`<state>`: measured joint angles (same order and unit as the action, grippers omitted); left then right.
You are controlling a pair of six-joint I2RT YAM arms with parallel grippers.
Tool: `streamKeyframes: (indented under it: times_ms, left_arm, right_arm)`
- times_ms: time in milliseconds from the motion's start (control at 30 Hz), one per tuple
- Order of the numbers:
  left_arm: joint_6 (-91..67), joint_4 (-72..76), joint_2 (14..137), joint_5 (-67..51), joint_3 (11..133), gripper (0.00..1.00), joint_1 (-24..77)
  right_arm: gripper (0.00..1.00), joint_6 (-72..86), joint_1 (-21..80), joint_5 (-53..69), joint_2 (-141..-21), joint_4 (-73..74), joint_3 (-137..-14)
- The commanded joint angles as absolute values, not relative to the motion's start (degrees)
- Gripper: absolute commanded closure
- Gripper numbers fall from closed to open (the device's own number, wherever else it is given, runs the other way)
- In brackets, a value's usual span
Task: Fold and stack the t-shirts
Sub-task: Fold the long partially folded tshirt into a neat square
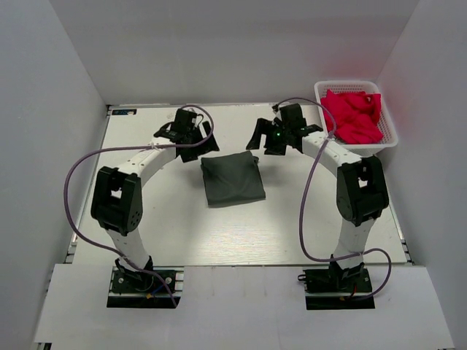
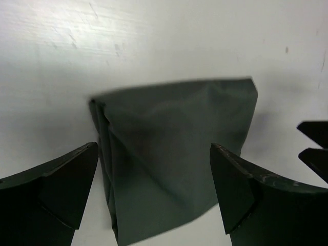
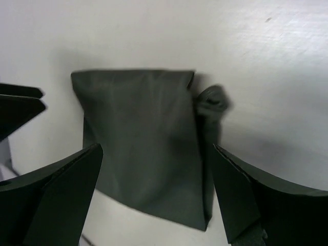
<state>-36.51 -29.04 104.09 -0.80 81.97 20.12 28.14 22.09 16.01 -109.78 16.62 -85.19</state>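
My left gripper lowers and draws back next, onto the t-shirt's layered side edge (image 1: 205,177) (image 2: 108,166). That edge lies below and back of the gripper, running between its open fingers.
A dark charcoal-grey t-shirt (image 1: 232,180) lies folded into a small rectangle at the middle of the table. It lies in the middle of the left wrist view (image 2: 174,154) and the right wrist view (image 3: 146,148), with white table around it. My left gripper (image 1: 191,138) hovers open and empty just beyond its far left corner. My right gripper (image 1: 268,138) hovers open and empty just beyond its far right corner. Red-pink t-shirts (image 1: 354,115) lie bunched in a white mesh basket (image 1: 390,138) at the back right.
White walls close in the table on the left, back and right. Purple cables loop from each arm over the table (image 1: 168,219). The right gripper's fingers show at the right edge of the left wrist view (image 2: 315,146).
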Motion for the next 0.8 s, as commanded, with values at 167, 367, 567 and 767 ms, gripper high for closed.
streamKeyframes:
  times_ms: [167,367,567,767]
  left_arm:
    - [-34.80,-9.94,103.35,-16.69,71.99,0.00,21.09]
    - [-36.39,-11.33,112.74,-18.63,75.05,0.00,19.78]
    - [-35.77,-13.53,113.91,-12.94,74.36,0.00,19.17]
    - [-32.62,-17.30,112.86,-10.29,78.47,0.00,18.63]
  right_arm:
    - [0.10,31.63,24.35,26.99,-108.98,0.64,-78.93]
    - [0.10,37.87,23.29,27.33,-118.56,-6.06,-79.80]
    - [0.10,40.16,21.71,23.91,-124.71,-6.77,-80.16]
    - [0.10,38.95,21.27,23.38,-123.05,-5.98,-79.28]
